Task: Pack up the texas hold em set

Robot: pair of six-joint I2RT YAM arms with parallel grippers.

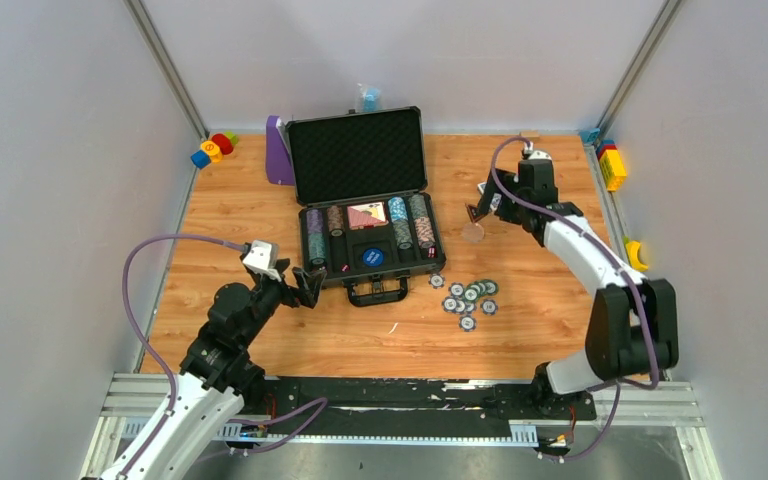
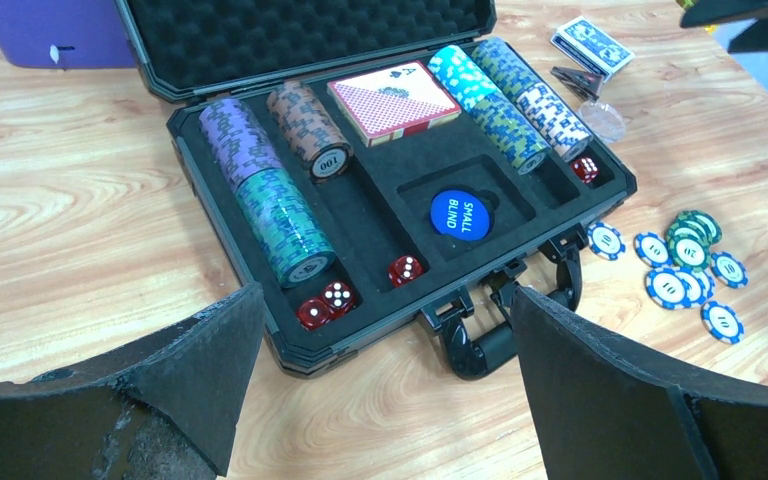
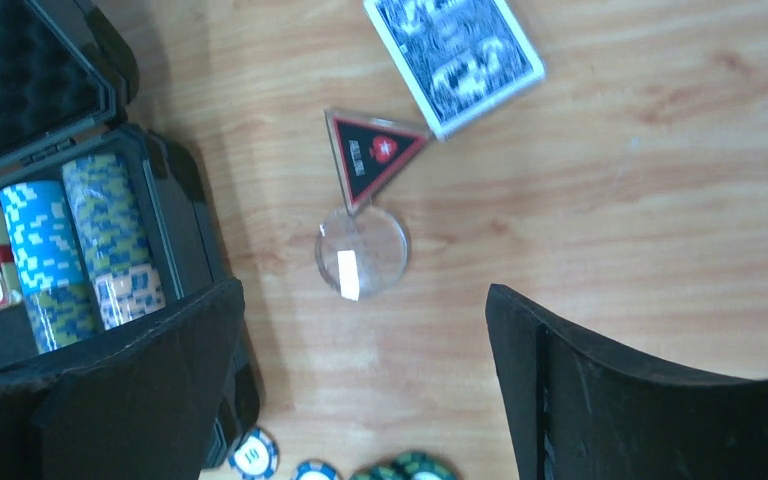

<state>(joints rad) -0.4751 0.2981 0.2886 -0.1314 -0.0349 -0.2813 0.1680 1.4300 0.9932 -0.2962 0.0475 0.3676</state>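
My right gripper moves outward and down over the blue card deck [image 3: 454,58] next and closes on its long sides, because it still lies loose outside the case.
The dark grey briefcase [image 1: 357,155] lies open mid-table, with chip rows, a red card deck [image 2: 393,103], a blue "small blind" button [image 2: 457,212] and red dice [image 2: 325,303] in its foam tray. Several loose striped chips [image 1: 470,297] lie to the right of its handle [image 2: 480,345]. A blue card deck [image 3: 454,58], a black-and-red triangular piece [image 3: 372,150] and a clear round button [image 3: 362,250] lie right of the case. My left gripper [image 1: 305,285] hovers open at the case's front left corner. Over the clear button my right gripper [image 3: 362,290] stands open and holds nothing.
A purple stand [image 1: 279,152] leans left of the lid. Coloured toy blocks sit in the back left corner [image 1: 214,149] and along the right wall [image 1: 612,165]. Grey walls close in both sides and the back.
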